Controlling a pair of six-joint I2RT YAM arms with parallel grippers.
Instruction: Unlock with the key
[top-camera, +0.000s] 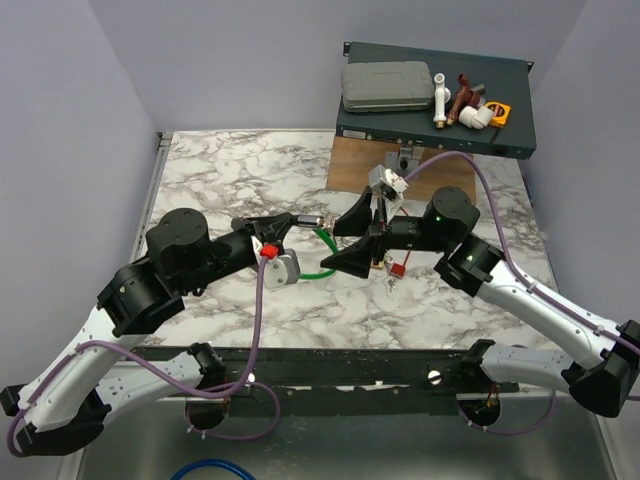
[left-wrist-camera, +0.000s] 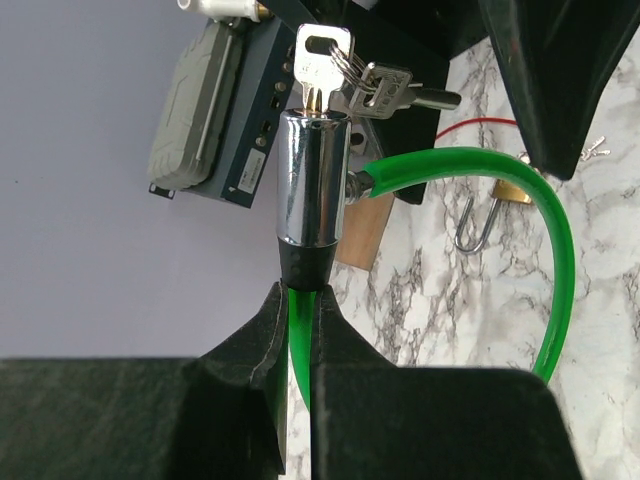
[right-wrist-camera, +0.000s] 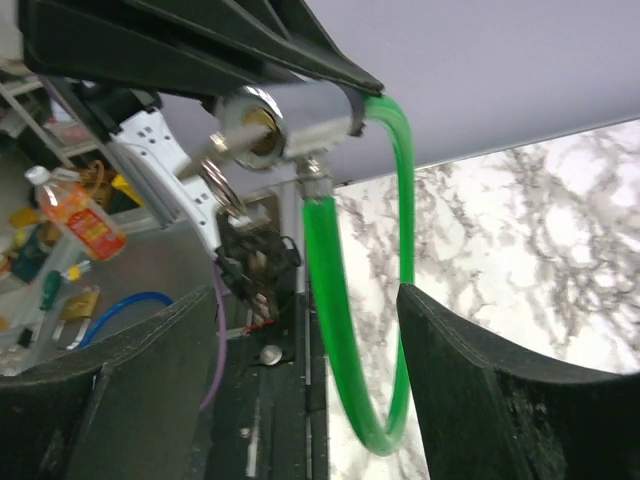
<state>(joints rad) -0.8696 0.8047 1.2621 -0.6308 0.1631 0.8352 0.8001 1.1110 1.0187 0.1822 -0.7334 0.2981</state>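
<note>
My left gripper lowers to its left in the top view next, tilting downward, and releases the green cable (left-wrist-camera: 557, 250), because clear marble lies below the gripper on that side.
My left gripper (top-camera: 292, 221) (left-wrist-camera: 298, 290) is shut on the green cable (left-wrist-camera: 557, 250) just below the chrome lock cylinder (left-wrist-camera: 312, 175) and holds it above the table. A silver key (left-wrist-camera: 322, 60) on a ring of spare keys sits in the cylinder's top. My right gripper (top-camera: 351, 240) (right-wrist-camera: 305, 292) is open, its fingers on either side of the hanging green loop (right-wrist-camera: 335, 290) without touching it. The small red-tagged key (top-camera: 397, 266) lies on the marble under the right wrist, its red cord (left-wrist-camera: 480, 122) beside the brass padlock (left-wrist-camera: 508, 192).
A dark equipment box (top-camera: 510, 135) stands at the back right, carrying a grey case (top-camera: 385, 88) and pipe fittings (top-camera: 460, 100). A wooden board (top-camera: 350, 165) lies in front of it. A grey bracket (top-camera: 386, 181) stands just behind the right gripper.
</note>
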